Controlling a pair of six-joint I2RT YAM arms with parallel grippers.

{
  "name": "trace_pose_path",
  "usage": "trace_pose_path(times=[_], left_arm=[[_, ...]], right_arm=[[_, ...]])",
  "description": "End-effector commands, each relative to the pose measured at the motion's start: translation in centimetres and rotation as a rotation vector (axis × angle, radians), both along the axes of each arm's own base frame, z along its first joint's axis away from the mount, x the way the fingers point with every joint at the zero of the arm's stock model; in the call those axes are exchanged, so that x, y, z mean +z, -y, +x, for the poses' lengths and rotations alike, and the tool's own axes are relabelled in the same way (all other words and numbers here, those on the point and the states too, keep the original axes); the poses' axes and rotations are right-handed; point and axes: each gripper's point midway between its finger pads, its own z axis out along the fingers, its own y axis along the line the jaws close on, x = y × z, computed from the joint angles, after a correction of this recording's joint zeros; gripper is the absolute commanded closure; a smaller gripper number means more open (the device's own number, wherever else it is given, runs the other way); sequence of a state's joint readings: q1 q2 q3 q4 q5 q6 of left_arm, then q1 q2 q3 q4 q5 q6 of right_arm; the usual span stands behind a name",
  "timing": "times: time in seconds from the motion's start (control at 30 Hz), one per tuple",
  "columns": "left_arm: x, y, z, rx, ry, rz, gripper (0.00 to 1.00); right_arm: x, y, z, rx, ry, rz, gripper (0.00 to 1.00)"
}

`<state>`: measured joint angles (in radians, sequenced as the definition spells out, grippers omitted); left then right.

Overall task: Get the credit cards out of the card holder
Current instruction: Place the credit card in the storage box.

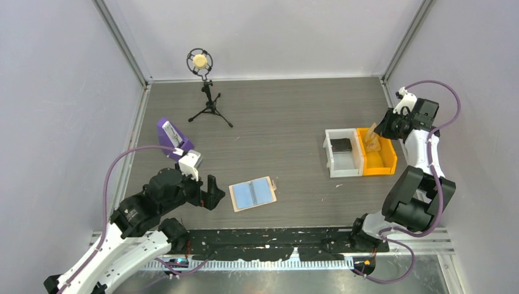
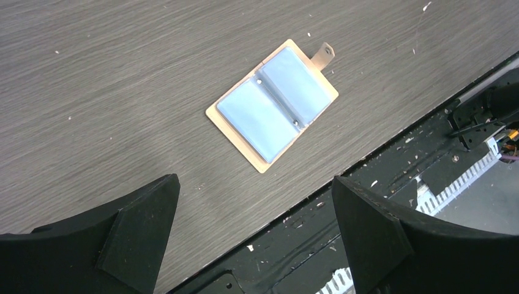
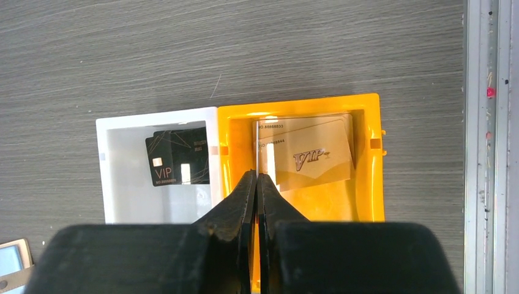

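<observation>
The orange bin is below my right gripper and matching gold cards are inside it. My right gripper will next go down toward the bin and release the gold credit card there.
The card holder (image 1: 253, 193) lies open and flat on the table, light blue inside with a tan rim and tab; it also shows in the left wrist view (image 2: 272, 104). My left gripper (image 1: 215, 193) (image 2: 254, 180) is open and empty just left of it. My right gripper (image 1: 380, 130) (image 3: 257, 174) is shut over the orange bin (image 1: 385, 164) (image 3: 367, 202), and seems to hold a thin gold credit card (image 1: 370, 138) edge-on. Gold VIP credit cards (image 3: 312, 153) lie in the orange bin. A black VIP card (image 1: 341, 145) (image 3: 177, 156) lies in the white bin (image 1: 343, 168) (image 3: 122, 196).
A purple wedge-shaped stand (image 1: 171, 138) is at the left, behind my left arm. A microphone on a small tripod (image 1: 205, 92) stands at the back. The black base rail (image 2: 379, 184) runs along the table's near edge, close to the card holder.
</observation>
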<state>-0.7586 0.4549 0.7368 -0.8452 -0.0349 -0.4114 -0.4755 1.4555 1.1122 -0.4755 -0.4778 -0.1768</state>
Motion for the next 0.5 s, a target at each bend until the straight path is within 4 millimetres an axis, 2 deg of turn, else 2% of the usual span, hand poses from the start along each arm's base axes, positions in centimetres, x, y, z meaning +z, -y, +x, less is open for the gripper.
trace_pose_path(times=[0.0,0.1,0.2,0.47], left_arm=[[2.0,-0.8,0.5,0.048,0.069,-0.024,0.0],[2.1,-1.3,0.6,0.062,0.077,-0.017,0.0],[2.3,-1.3,0.6,0.067,0.088,-0.026,0.0],[2.4,-1.2,0.6,0.062,0.088,-0.034,0.0]], right_arm=[[0.3,0.7,1.1,-0.028,0.072,-0.005,0.94],[-0.7,1.1,1.2,-0.063,0.086,-0.017,0.95],[-1.2,0.6,1.4,-0.057,0.115,0.009,0.95],[-3.2,0.4,1.8,-0.041,0.071,0.047,0.93]])
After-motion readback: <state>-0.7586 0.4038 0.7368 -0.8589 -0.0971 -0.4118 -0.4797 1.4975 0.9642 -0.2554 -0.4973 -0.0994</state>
